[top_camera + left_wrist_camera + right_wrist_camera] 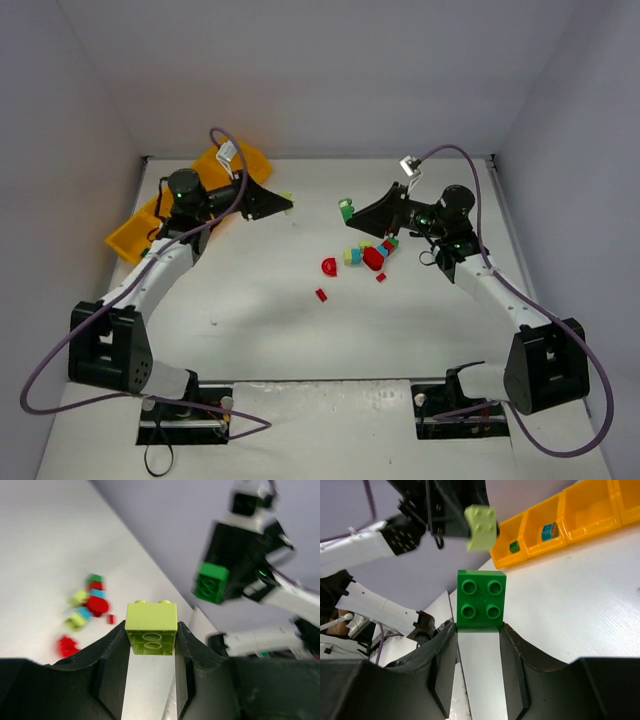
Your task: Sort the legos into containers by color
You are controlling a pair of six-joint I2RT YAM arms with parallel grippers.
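Observation:
Next, my left gripper will swing leftward in the top view to the container's section below it beside the teal brick's, tilt down and release, since that section is empty.
My left gripper [150,630] is shut on a yellow-green brick [151,628] and holds it in the air; from above it shows at the gripper tip [288,197]. My right gripper [479,627] is shut on a green brick [481,600], seen from above [346,209] and in the left wrist view [211,582]. The two grippers face each other above the table. Loose legos [368,256] in red, green, teal and yellow-green lie below the right gripper, with a red half-round [329,266] and a small red brick [321,295]. The orange-yellow tray [135,235] stands at the far left, its compartments [580,515] holding a teal brick [549,531] and a green one [514,546].
Grey walls close the table on three sides. The left arm [160,270] lies over the tray's middle. Cables loop beside both arm bases [110,350].

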